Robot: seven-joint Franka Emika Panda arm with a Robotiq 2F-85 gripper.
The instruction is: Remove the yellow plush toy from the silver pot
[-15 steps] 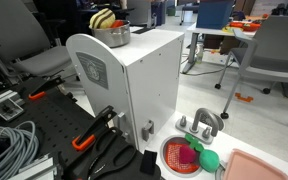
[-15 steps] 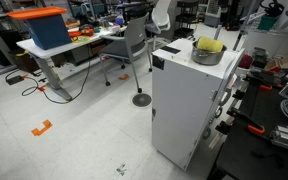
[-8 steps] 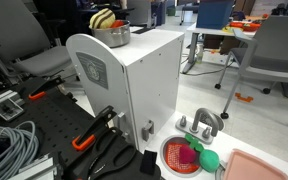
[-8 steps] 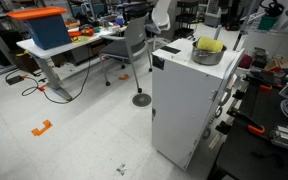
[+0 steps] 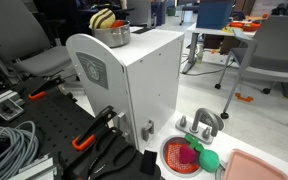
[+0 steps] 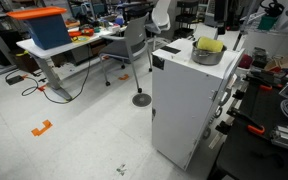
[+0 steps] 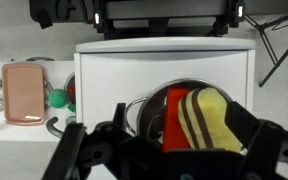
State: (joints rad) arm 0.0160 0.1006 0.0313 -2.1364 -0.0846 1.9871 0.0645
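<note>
My gripper lowers and shifts sideways onto the yellow plush toy's lower part (image 5: 105, 23) (image 7: 217, 135) next, since that lies below it, toward the right in the wrist view.
The yellow plush toy (image 5: 104, 19) with dark stripes sits in the silver pot (image 5: 114, 36) on top of a white cabinet (image 5: 134, 85). Both also show in an exterior view, toy (image 6: 211, 46) and pot (image 6: 205, 57). In the wrist view the toy (image 7: 212, 118) lies in the pot (image 7: 142, 112), beside a red piece inside it. My gripper (image 7: 184, 128) is open just above the pot, with its dark fingers left and right of the toy. I cannot tell whether they touch it. I can make out the gripper in only one exterior view, as a dark shape near the upper edge.
Beside the cabinet, a grey basin with a red checked lining (image 5: 174, 160) holds pink and green toys, next to a pink tray (image 5: 252, 168) and a small metal faucet (image 5: 206, 122). Cables and tools lie on the black bench (image 5: 24, 140). Office chairs and desks stand around.
</note>
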